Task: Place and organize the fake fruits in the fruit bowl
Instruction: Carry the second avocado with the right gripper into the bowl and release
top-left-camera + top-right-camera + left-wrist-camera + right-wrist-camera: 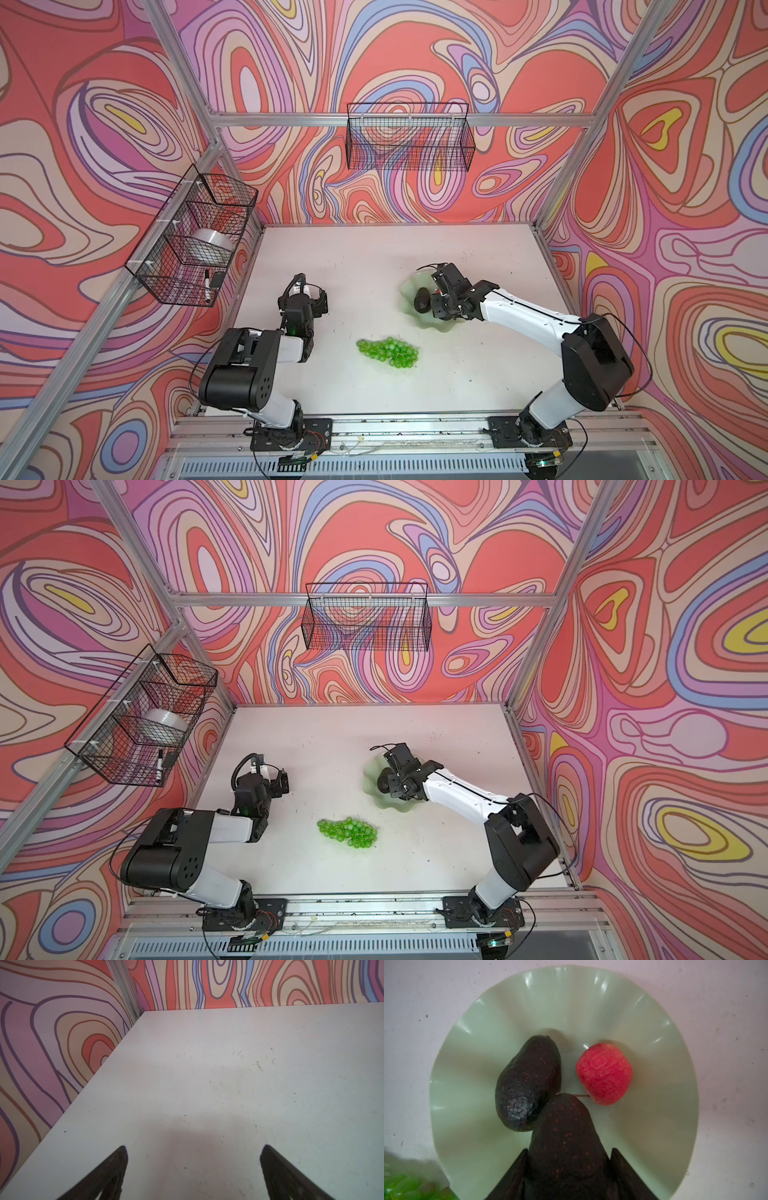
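Next, my right gripper lowers the second avocado onto the bowl's bare near part, below, beside the lying avocado and apple (604, 1074), and releases it there.
The pale green fruit bowl (550, 1001) (419, 326) (376, 802) lies right of the table's middle. Inside it lie a dark avocado (529, 1082) and a red apple (604, 1074). My right gripper (569, 1149) hangs over the bowl, shut on a second avocado (564, 1136) whose narrow end points between the two lying fruits. In both top views one avocado (422, 300) (384, 782) shows beside that gripper. The green grapes (388, 353) (348, 832) (404, 1188) lie on the table in front of the bowl. My left gripper (193, 1147) (320, 301) stands open over bare table, far left of the grapes.
A black wire basket (191, 237) on the left wall holds a tape roll (212, 245) and a marker (207, 284). Another wire basket (409, 137) hangs on the back wall. Patterned walls close in the white table (353, 257) on three sides.
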### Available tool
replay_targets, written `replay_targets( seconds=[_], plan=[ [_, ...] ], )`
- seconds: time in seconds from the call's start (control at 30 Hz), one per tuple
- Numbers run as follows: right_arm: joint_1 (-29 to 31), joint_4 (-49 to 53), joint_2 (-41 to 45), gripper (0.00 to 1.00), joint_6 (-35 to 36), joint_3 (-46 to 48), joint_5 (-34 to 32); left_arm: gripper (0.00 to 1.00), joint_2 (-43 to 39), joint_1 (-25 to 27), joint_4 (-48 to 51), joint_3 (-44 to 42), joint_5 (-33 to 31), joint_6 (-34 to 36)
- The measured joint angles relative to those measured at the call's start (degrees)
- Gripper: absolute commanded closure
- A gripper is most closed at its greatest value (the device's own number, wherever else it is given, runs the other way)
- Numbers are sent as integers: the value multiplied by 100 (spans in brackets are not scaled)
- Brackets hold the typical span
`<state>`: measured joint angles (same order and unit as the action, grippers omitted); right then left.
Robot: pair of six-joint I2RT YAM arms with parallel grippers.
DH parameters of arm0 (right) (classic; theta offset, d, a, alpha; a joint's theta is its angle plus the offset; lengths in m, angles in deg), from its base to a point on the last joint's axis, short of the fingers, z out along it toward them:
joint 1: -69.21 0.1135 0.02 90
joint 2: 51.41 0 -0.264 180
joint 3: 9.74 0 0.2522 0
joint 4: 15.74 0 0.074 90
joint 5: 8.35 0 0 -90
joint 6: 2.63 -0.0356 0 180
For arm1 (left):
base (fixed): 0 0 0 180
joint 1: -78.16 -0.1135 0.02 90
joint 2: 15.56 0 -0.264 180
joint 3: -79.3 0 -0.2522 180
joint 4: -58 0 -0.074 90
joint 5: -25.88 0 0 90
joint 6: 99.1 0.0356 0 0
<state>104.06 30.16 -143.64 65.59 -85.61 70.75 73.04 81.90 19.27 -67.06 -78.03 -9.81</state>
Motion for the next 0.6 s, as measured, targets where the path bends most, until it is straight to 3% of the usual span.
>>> replay_targets(
  seconds=[0.17,0.6],
  plan=[
    [-7,-168,-205,48,-37,22,13,0,0,0,0,0,0,0],
    [-35,-240,-468,30,-37,9,26,0,0,0,0,0,0,0]
  ],
)
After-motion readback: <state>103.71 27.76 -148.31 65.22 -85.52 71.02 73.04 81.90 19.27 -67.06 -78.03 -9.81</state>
